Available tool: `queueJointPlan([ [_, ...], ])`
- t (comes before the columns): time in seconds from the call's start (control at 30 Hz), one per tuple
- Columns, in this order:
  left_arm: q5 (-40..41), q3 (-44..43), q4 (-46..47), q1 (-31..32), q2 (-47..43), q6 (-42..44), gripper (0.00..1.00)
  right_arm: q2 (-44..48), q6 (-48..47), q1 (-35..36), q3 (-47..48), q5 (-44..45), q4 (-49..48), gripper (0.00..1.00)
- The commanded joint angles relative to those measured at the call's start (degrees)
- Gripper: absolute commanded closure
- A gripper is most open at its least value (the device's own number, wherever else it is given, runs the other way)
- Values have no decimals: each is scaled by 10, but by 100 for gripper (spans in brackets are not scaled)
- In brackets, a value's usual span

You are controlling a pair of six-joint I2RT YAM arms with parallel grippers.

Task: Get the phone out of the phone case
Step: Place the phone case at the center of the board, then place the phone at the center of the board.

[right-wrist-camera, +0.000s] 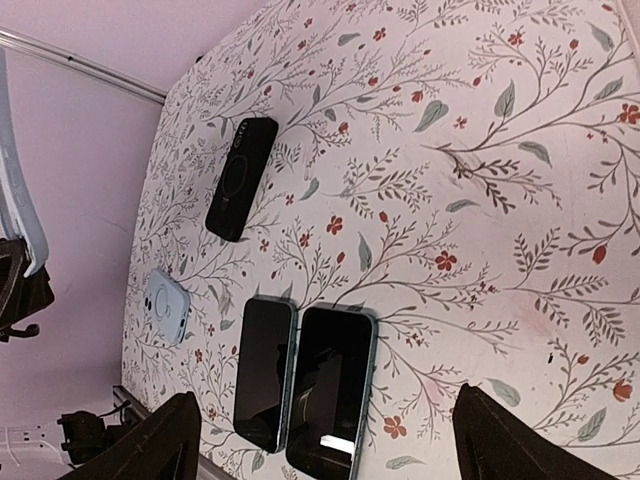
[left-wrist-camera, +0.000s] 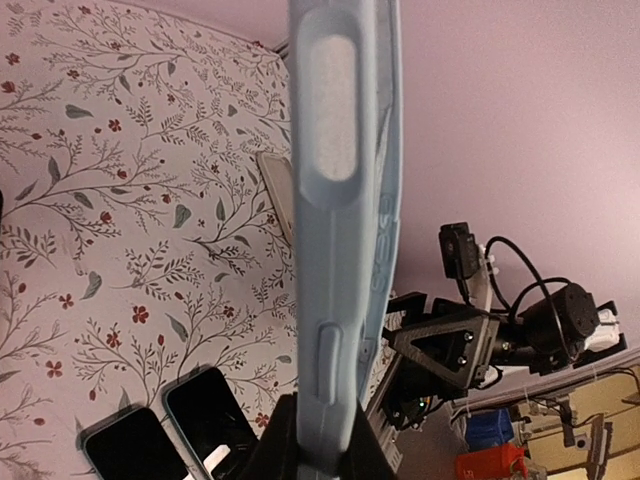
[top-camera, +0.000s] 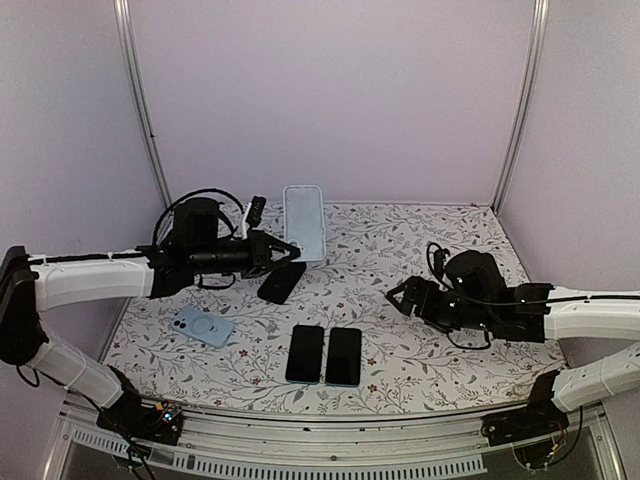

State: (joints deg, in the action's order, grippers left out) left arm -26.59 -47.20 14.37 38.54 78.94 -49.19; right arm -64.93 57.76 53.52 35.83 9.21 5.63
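Bare table [left-wrist-camera: 242, 208] beside the pale case [top-camera: 412, 264] is below my left gripper and to its right in the top view, so I will carry the empty case there next, lower it and release it.
My left gripper [top-camera: 285, 248] is shut on the lower end of a light blue phone case [top-camera: 303, 222], holding it upright above the back of the table. In the left wrist view the case [left-wrist-camera: 340, 170] rises edge-on from between the fingers of the left gripper [left-wrist-camera: 320, 452]. Its face shows pale, with no dark screen. Two phones [top-camera: 305, 353] [top-camera: 343, 356] lie face up side by side near the front edge, also seen as phones [right-wrist-camera: 265, 370] [right-wrist-camera: 330, 390] in the right wrist view. My right gripper [top-camera: 400, 298] [right-wrist-camera: 335, 445] hangs open to their right, holding nothing.
A black case [top-camera: 282, 282] [right-wrist-camera: 240, 178] lies back up under the held case. Another light blue case [top-camera: 202, 326] [right-wrist-camera: 167, 305] lies back up at the front left; whether a phone is inside it I cannot tell. Walls close off the back and both sides of the floral table [top-camera: 400, 250].
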Motion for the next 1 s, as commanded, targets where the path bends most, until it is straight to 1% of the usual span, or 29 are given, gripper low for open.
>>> queueJointPlan([
  [0.0, 2, -49, 61, 22, 74, -37, 100, 7, -89, -43, 51, -12, 47, 11],
  [0.13, -13, -96, 87, 32, 167, -71, 100, 7, -128, -89, 72, -19, 65, 12],
  [0.23, -29, -150, 91, 42, 245, -90, 100, 8, -158, -122, 80, -27, 66, 12],
  [0.47, -43, -281, 84, 67, 383, -125, 100, -41, -222, -186, 113, -66, 69, 13],
  [0.67, -58, -412, 57, 88, 500, -150, 100, -67, -255, -206, 135, -69, 74, 14],
  [0.83, -67, -517, 32, 105, 590, -164, 100, -61, -271, -211, 137, -65, 86, 14],
  [0.97, -58, -605, -3, 119, 657, -168, 100, -49, -282, -214, 137, -62, 103, 14],
])
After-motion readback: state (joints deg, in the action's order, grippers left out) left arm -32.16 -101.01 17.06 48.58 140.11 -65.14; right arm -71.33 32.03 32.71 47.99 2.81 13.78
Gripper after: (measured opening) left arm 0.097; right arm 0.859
